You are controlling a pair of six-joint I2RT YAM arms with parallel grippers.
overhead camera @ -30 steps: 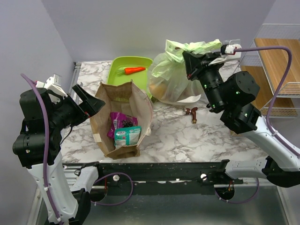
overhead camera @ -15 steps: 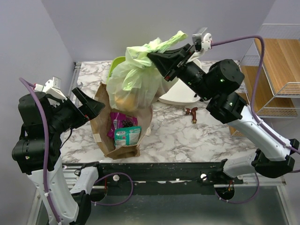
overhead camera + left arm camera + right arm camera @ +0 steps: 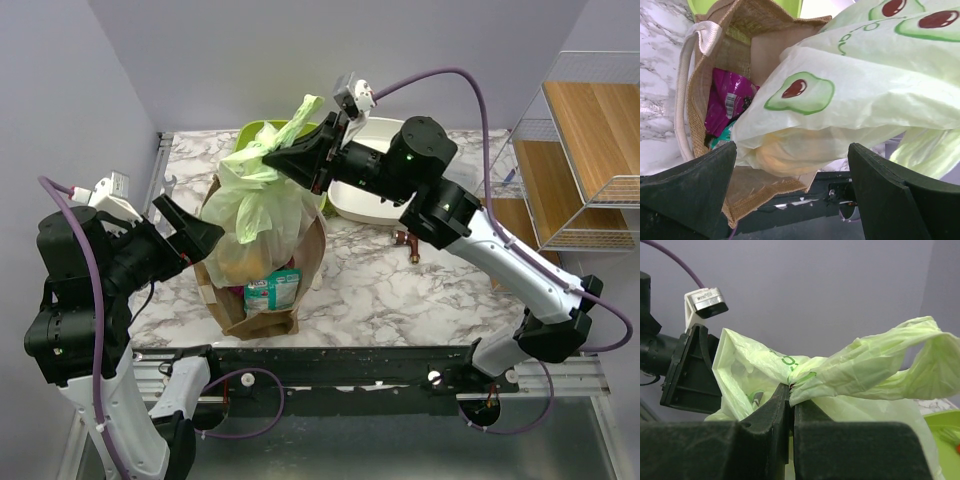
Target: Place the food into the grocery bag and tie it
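My right gripper holds the tied grocery bag, which still hangs mostly above the brown jute bag's opening (image 3: 284,270). My right gripper should next move down into it and let go of the grocery bag's knotted handles.
The pale-green grocery bag (image 3: 262,205) with avocado prints hangs tied at the top, its bottom in the mouth of the brown jute bag (image 3: 222,305). My right gripper (image 3: 274,158) is shut on the bag's knotted handles (image 3: 791,386) and holds it up. A yellow-orange piece of food (image 3: 785,152) shows through the plastic; the other food is hidden inside. My left gripper (image 3: 190,232) is open and empty at the jute bag's left rim. In its wrist view the jaws stand wide apart with the grocery bag (image 3: 855,95) just beyond them.
The jute bag (image 3: 697,105) holds a purple packet (image 3: 725,102) and a teal packet (image 3: 270,290). A green tray (image 3: 262,131) and a white basin (image 3: 372,200) stand at the back. A small brown object (image 3: 408,243) lies mid-table. A wire shelf (image 3: 590,140) stands at the right.
My right arm has carried the tied grocery bag from the back right leftward and lowered it over the brown jute bag. My left arm has barely moved.
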